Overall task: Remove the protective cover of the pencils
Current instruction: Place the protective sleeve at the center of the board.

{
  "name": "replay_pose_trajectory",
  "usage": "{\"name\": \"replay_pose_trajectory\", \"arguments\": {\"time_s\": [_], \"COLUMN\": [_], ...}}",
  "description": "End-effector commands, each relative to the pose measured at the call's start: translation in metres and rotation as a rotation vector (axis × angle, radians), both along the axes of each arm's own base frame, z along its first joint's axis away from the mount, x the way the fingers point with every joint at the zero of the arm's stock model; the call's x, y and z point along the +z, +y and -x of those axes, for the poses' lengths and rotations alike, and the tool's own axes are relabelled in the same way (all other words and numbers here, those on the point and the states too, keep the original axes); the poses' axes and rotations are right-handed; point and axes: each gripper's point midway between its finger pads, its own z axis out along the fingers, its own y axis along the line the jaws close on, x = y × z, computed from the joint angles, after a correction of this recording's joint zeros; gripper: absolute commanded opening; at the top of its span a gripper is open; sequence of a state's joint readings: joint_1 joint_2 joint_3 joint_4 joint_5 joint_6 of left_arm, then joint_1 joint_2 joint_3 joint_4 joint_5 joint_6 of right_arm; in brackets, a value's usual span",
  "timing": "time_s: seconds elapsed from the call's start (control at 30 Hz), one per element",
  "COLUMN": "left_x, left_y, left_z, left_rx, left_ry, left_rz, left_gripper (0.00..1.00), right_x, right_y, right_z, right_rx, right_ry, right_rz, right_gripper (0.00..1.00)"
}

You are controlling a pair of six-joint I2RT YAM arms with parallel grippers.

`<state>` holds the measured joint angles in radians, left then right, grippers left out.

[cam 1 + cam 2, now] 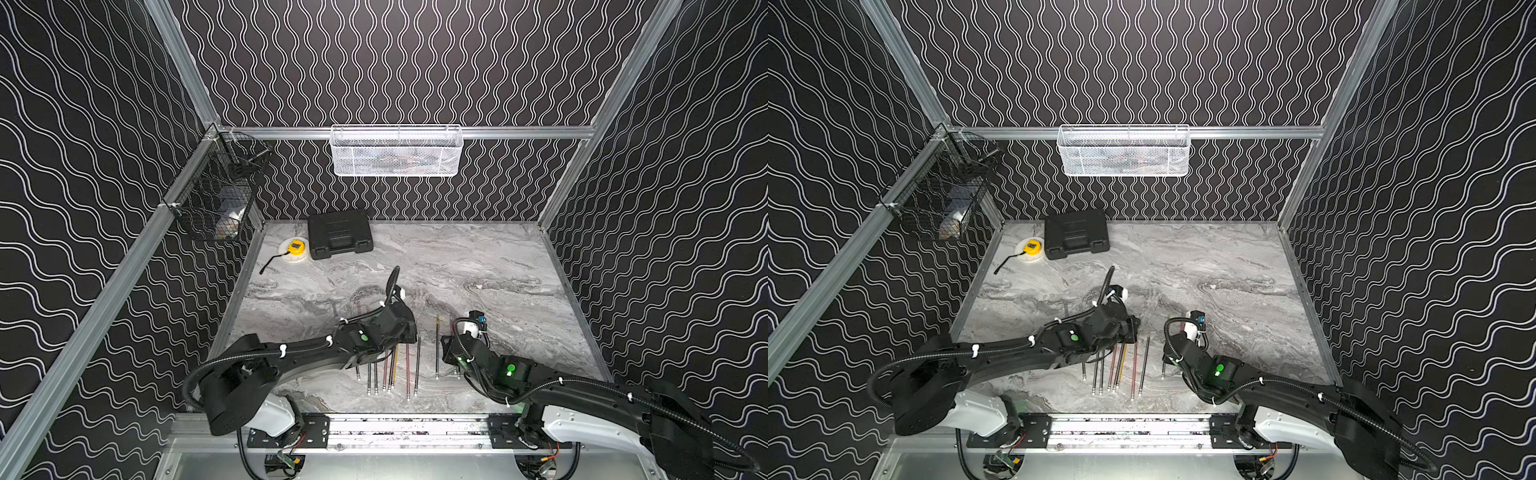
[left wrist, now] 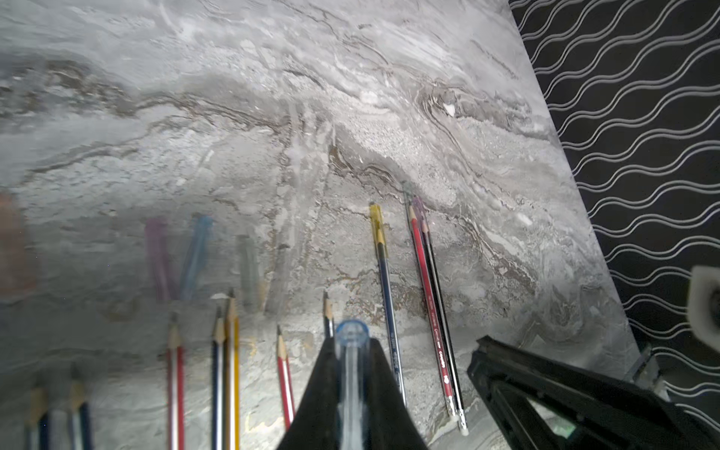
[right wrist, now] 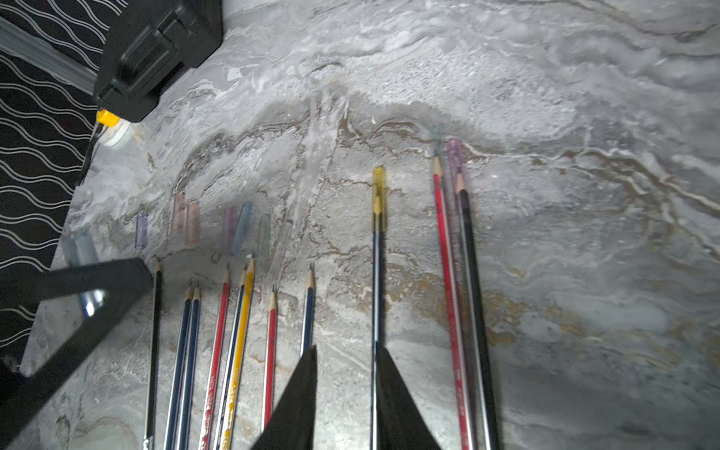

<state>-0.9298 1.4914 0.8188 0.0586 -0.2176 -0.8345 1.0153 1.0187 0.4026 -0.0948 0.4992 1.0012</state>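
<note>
My left gripper lowers the bluish cover next and releases it on the bare marble below, between the loose covers and the yellow cover (image 3: 378, 187).
Several pencils (image 1: 390, 368) lie side by side on the marble table (image 1: 478, 270), tips pointing away from the arms. My left gripper (image 2: 352, 343) is shut on a clear bluish protective cover (image 2: 352, 334), held above the row. My right gripper (image 3: 346, 348) is open with nothing between its fingers; a dark blue pencil (image 3: 376, 280) with a yellow cover (image 3: 378, 187) runs along one finger's inner side. Beside it lie a red pencil (image 3: 448, 272) and a black pencil (image 3: 471, 272), with a greenish cover on the red one's tip and a purple cover (image 3: 453, 154) on the black one's. Several loose coloured covers (image 3: 233, 228) lie beyond the bare tips.
A black case (image 1: 338, 233) and a yellow tape measure (image 1: 294, 248) sit at the back left of the table. A white mesh basket (image 1: 397, 151) hangs on the back rail, a black wire basket (image 1: 216, 191) on the left rail. Patterned walls enclose three sides.
</note>
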Motion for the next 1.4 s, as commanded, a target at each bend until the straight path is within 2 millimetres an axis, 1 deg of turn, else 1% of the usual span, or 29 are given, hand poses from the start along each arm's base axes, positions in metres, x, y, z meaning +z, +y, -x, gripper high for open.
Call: {"name": "replay_pose_trajectory", "arguments": {"time_s": [0.0, 0.13, 0.3, 0.4, 0.57, 0.63, 0.73, 0.9, 1.0, 1.37], "left_x": [-0.005, -0.027, -0.048, -0.058, -0.073, -0.076, -0.076, -0.078, -0.077, -0.09], "left_y": [-0.007, -0.013, -0.016, -0.017, -0.023, -0.022, -0.023, -0.016, -0.017, -0.017], "left_z": [-0.006, -0.013, -0.019, -0.023, -0.027, -0.028, -0.031, -0.035, -0.036, -0.041], "left_rx": [-0.002, 0.002, 0.015, 0.019, 0.017, 0.026, 0.025, 0.048, 0.047, 0.051], "left_ry": [-0.029, 0.003, 0.029, 0.042, 0.067, 0.071, 0.069, 0.066, 0.065, 0.089], "left_rz": [-0.057, -0.126, -0.186, -0.235, -0.266, -0.286, -0.302, -0.359, -0.362, -0.448], "left_gripper": [0.09, 0.09, 0.09, 0.09, 0.09, 0.09, 0.1, 0.12, 0.15, 0.16], "right_x": [-0.007, -0.013, -0.023, -0.024, -0.028, -0.032, -0.033, -0.034, -0.034, -0.037], "right_y": [-0.011, -0.011, -0.012, -0.011, -0.008, -0.006, -0.005, -0.005, -0.004, -0.002], "right_z": [-0.001, -0.003, 0.001, 0.001, 0.001, 0.002, 0.003, 0.004, 0.004, 0.004], "right_rx": [-0.043, -0.049, -0.049, -0.044, -0.036, -0.03, -0.025, -0.022, -0.019, -0.013], "right_ry": [0.016, 0.039, 0.058, 0.065, 0.075, 0.086, 0.09, 0.087, 0.09, 0.096], "right_rz": [0.02, 0.026, 0.008, 0.004, 0.003, 0.0, -0.006, -0.017, -0.016, -0.011], "right_gripper": [0.27, 0.25, 0.24, 0.25, 0.25, 0.24, 0.23, 0.24, 0.24, 0.23]}}
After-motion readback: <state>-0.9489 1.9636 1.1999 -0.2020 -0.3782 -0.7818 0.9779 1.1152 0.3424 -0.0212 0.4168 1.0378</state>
